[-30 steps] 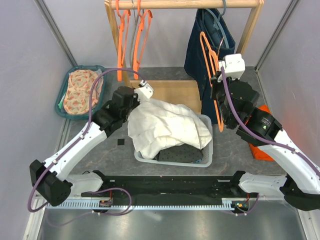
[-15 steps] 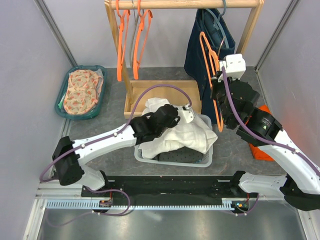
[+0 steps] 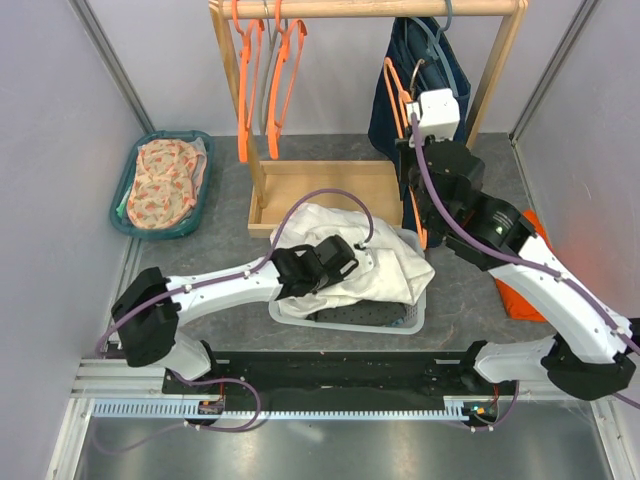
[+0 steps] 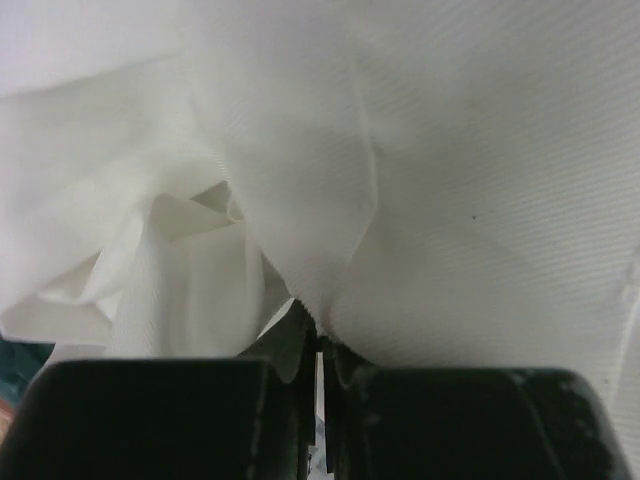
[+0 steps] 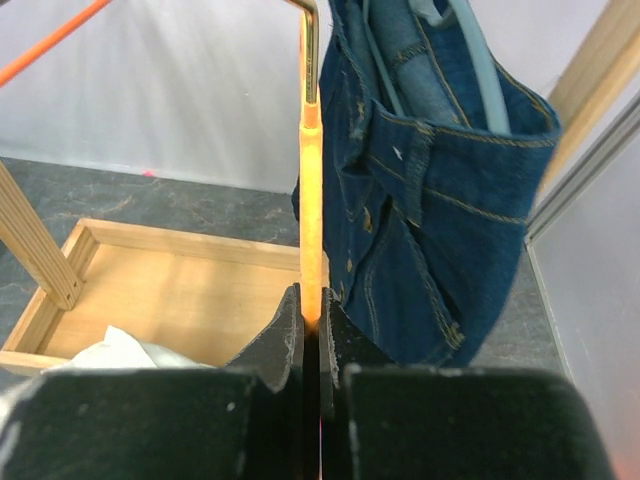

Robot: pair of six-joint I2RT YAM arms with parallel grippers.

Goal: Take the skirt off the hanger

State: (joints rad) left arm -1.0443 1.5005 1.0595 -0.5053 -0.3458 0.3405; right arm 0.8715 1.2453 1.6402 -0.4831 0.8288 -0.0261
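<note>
The rail's empty part (image 3: 345, 9) is outward of my right gripper, to its left in the top view. I should carry the bare hanger (image 3: 398, 88) there next, hook it on and let go.
The white skirt (image 3: 385, 262) lies bunched over the white laundry basket (image 3: 420, 312), off the hanger. My left gripper (image 3: 356, 252) is low over the basket and shut on a fold of the skirt (image 4: 450, 190); white cloth fills the left wrist view above the left gripper (image 4: 320, 335). The bare orange hanger (image 3: 398, 88) hangs upright in front of the rack's right end. My right gripper (image 3: 414, 185) is shut on the hanger's thin orange bar (image 5: 311, 200), pinched at the right gripper (image 5: 311, 310).
A dark denim garment (image 3: 445, 70) hangs on a grey hanger from the wooden rail (image 3: 370, 8), just right of my right gripper. Orange hangers (image 3: 265, 80) hang at the rail's left. A teal basket (image 3: 128, 205) of patterned cloth sits far left; an orange item (image 3: 520, 300) lies on the floor right.
My left arm swung from the basket's left side to over its middle, dragging the white skirt down into it. My right gripper moved back and left with the hanger, toward the rail.
</note>
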